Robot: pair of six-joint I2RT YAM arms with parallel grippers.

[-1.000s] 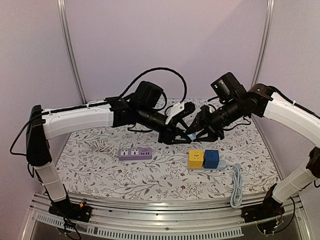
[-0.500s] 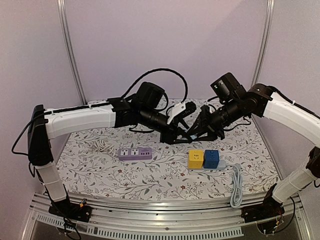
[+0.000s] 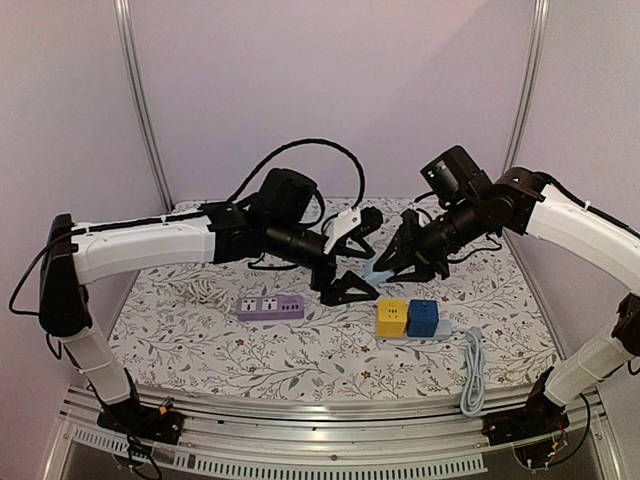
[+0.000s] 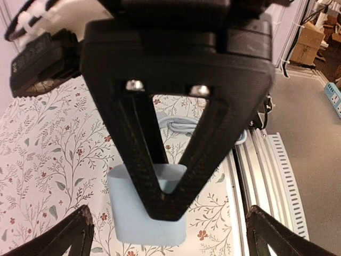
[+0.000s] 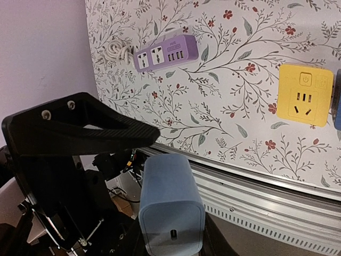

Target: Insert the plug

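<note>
The left gripper will turn down onto the middle of the purple power strip, which is below and to the left in the top view, while the right gripper holds the plug.
The plug (image 3: 378, 271) is a pale blue adapter block, held in the air above the flowered table between both arms. My right gripper (image 3: 392, 266) is shut on it. In the right wrist view the plug (image 5: 170, 208) fills the lower middle, its end face with a small slot turned toward the camera. My left gripper (image 3: 371, 254) stands wide open, one finger above the plug and one below, touching neither. In the left wrist view the right gripper's black fingers pinch the plug (image 4: 149, 210), and my own fingertips (image 4: 69, 237) sit far apart at the bottom corners.
A purple power strip (image 3: 270, 306) lies at the left of centre. A yellow socket cube (image 3: 391, 318) and a blue one (image 3: 422, 318) sit on a grey strip whose cord (image 3: 471, 372) runs to the near edge. A coiled white cord (image 3: 204, 290) lies far left.
My left gripper has opened, let go of the plug, and drawn back slightly to the left. The plug stays in the right gripper, which has barely moved.
</note>
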